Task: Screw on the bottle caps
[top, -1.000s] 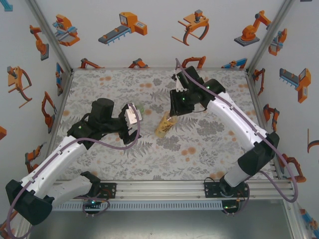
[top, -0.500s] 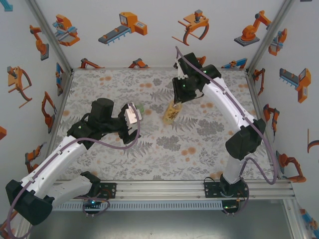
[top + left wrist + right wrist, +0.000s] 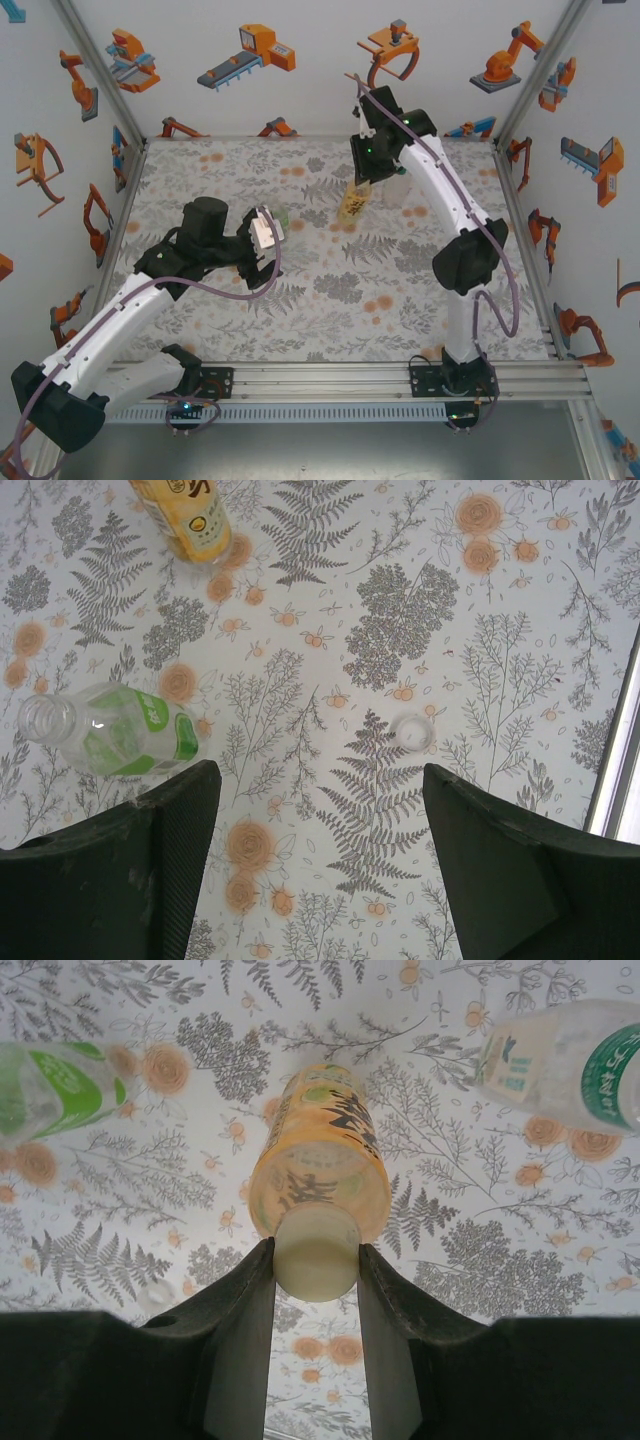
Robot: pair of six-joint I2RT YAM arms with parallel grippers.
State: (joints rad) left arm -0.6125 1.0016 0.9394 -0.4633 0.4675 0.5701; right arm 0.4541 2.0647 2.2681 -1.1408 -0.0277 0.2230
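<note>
The right gripper moves the yellow bottle (image 3: 320,1165) outward onto the cloth (image 3: 374,1020) beside the clear bottle next and releases the pale cap, since it already sits on the bottle.
My right gripper (image 3: 315,1252) is shut on the pale cap (image 3: 315,1265) that sits on the yellow bottle (image 3: 320,1165). From above, that gripper (image 3: 361,168) holds the yellow bottle (image 3: 354,203) by its top at the back of the table. Close on its right stands the clear bottle with the white-green label (image 3: 392,188), (image 3: 570,1060). The green-tinted bottle (image 3: 115,735) has an open, uncapped neck and sits just beyond my left finger. A loose white cap (image 3: 413,730) lies on the cloth ahead of my left gripper (image 3: 320,860), which is open and holds nothing. The green-tinted bottle (image 3: 281,215) shows beside the left gripper (image 3: 264,232).
The floral cloth (image 3: 380,290) covers the whole table. White walls with orange robot prints close the back and both sides. A metal rail (image 3: 330,380) runs along the near edge.
The right arm has carried the yellow bottle from the table's middle toward the back, next to the clear bottle. The left arm has not moved.
</note>
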